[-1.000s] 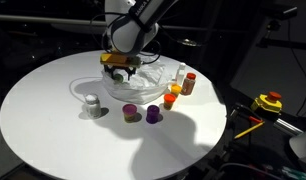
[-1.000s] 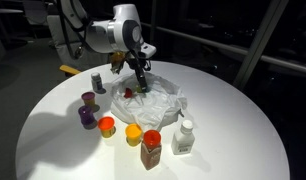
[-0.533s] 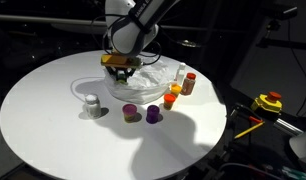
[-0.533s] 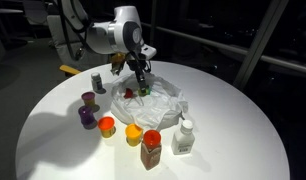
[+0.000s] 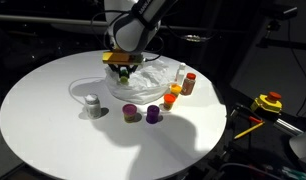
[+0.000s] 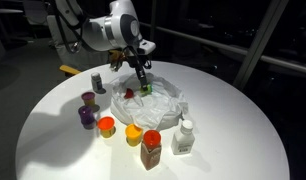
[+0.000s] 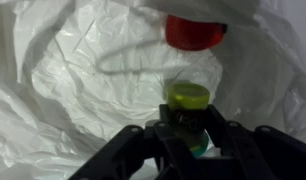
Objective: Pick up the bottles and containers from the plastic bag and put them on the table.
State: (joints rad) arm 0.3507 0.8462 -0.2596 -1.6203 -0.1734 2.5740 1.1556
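My gripper lifts the small green container from the bag next, carries it to the bare tabletop (image 5: 105,104) between the grey-white jar and the bag, lowers it and releases it there.
In the wrist view my gripper (image 7: 188,125) is shut on a small green container (image 7: 186,100), which is held between the black fingers over the crumpled plastic bag (image 7: 73,70). In both exterior views the gripper (image 6: 145,85) hangs just above the middle of the bag (image 6: 165,106) with the green container (image 6: 147,88) in it. Several other jars stand on the white table (image 5: 53,130) around the bag: a grey-white one (image 5: 91,103), a purple one (image 5: 130,111), two orange ones (image 6: 107,125), a pink-yellow one (image 6: 134,133), a brown one with a red cap (image 6: 151,148) and a white bottle (image 6: 183,137).
A yellow-and-red device (image 5: 268,102) lies off the table's edge in an exterior view. A red round cap (image 7: 196,32) shows inside the bag in the wrist view. The arm (image 5: 133,30) reaches in from the far side of the table.
The jaws have closed on the green container inside the bag, and the gripper has risen slightly with it.
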